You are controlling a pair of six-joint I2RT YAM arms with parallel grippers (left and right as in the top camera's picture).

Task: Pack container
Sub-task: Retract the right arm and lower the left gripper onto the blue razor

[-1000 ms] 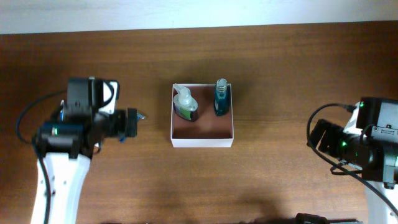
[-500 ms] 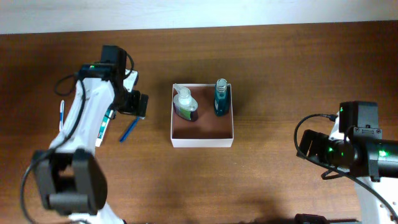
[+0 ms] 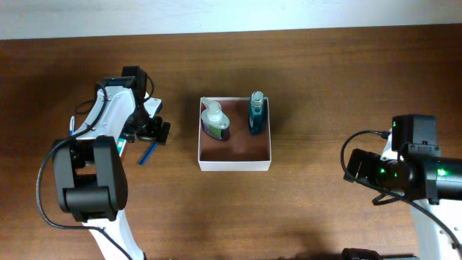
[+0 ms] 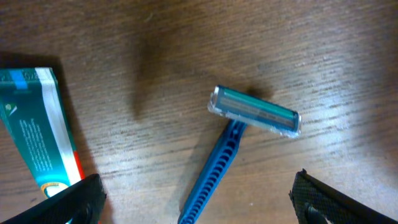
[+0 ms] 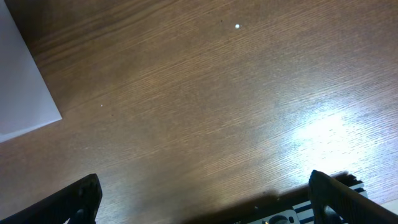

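Note:
Next, the left gripper moves down onto the part of the handle near the razor's head (image 3: 150,149) (image 4: 219,164), since the razor's blue handle lies below it, between its spread fingers.
The container (image 3: 234,157) is a shallow white-walled box with a reddish-brown inside at the table's middle. A pump bottle (image 3: 214,121) and a teal bottle (image 3: 255,113) stand along its far wall. A blue razor (image 3: 148,153) lies on the table left of the container. My left gripper (image 3: 153,130) is open right above it. In the left wrist view the razor (image 4: 252,115) lies between the spread fingers (image 4: 199,205), handle towards the camera. My right gripper (image 3: 354,167) is open and empty, far right of the container. The container's white corner (image 5: 18,81) shows in the right wrist view.
A teal toothpaste box (image 4: 37,130) lies just left of the razor, close to my left finger; it also shows in the overhead view (image 3: 121,146). A thin blue and white stick (image 3: 71,127) lies further left. The table's front edge (image 5: 348,186) is near my right gripper.
My left arm has swung down and over to the razor and now hovers over it, with the razor between its fingers. My right arm has shifted slightly left.

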